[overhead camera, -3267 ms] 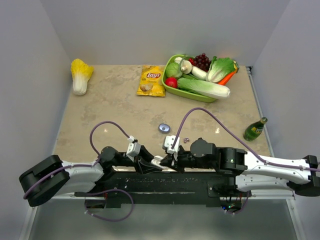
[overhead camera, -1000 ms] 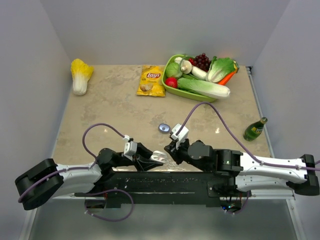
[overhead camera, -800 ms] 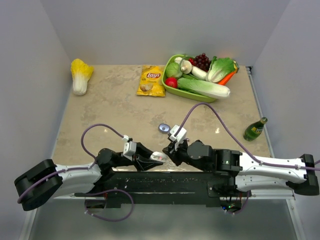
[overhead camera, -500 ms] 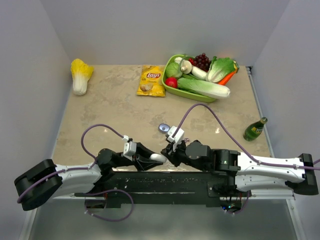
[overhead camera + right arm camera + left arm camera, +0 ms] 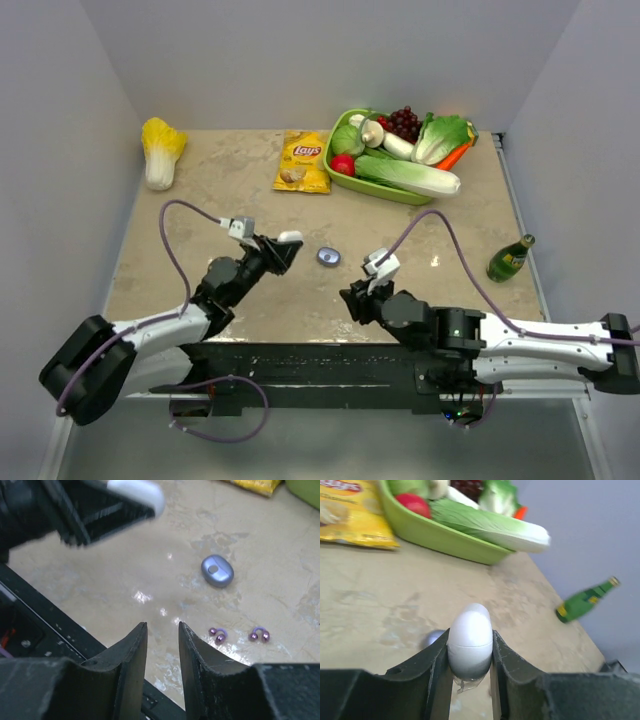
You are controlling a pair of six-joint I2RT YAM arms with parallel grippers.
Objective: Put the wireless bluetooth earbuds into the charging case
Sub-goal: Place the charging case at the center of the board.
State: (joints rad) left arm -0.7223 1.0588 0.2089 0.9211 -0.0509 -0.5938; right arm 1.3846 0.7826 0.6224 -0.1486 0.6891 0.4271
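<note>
The case goes outward with my left gripper next and comes down onto the empty table just short of the yellow (image 5: 300, 212) (image 5: 359, 571) chips bag.
My left gripper (image 5: 284, 246) is shut on a white egg-shaped charging case (image 5: 470, 632) with a seam round its middle. It holds the case above the table, left of a small blue-grey oval pod (image 5: 328, 256). In the right wrist view the case (image 5: 136, 491) shows at top left. There, two tiny purple earbud pairs (image 5: 218, 635) (image 5: 260, 635) lie on the table near the pod (image 5: 217, 571), to the right of my right gripper (image 5: 162, 630). That gripper is open, empty and a little above the table. My right wrist hides the earbuds in the top view.
A green tray of vegetables (image 5: 385, 185) and a yellow chips bag (image 5: 303, 160) lie at the back. A cabbage (image 5: 160, 150) is at the back left and a green bottle (image 5: 510, 260) lies at the right. The black base rail (image 5: 40, 630) runs along the near edge.
My left gripper has swung away from the near edge, up and back with the white case. My right gripper has drawn back to the right, away from the case.
</note>
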